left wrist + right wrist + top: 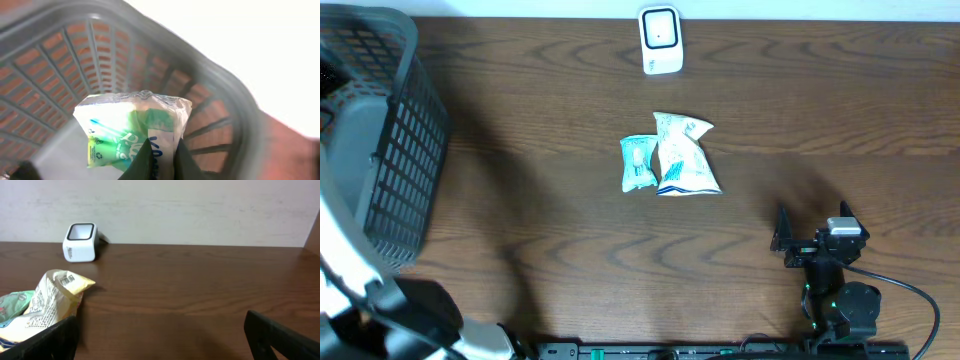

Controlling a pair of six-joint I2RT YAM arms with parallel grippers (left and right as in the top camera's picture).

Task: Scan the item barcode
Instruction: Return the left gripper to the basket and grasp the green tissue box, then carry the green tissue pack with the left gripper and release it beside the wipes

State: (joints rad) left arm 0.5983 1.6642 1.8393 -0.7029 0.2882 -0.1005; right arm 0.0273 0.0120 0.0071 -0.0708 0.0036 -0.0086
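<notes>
I need to lift the crinkly packet out of the grey basket with my left gripper. Then I should lower it onto empty wood in the middle of the table, beside the small green packet (589, 168).
In the left wrist view my left gripper (163, 161) is shut on a green and white crinkly packet (125, 127), pinching its lower edge inside the grey basket (60, 55). No barcode shows on the packet's visible side. The white scanner (660, 40) stands at the far middle of the table, also visible as the scanner (80, 242) in the right wrist view. My right gripper (812, 228) rests open near the front right, nothing between its fingers (45, 341). From overhead my left gripper is hidden; only its white arm (348, 262) shows.
Two more packets lie mid-table: a small green one (638, 162) and a larger white one (685, 155), seen left of my right gripper as packets (47, 302). The grey mesh basket (395, 150) fills the left edge of the wooden table (540, 210).
</notes>
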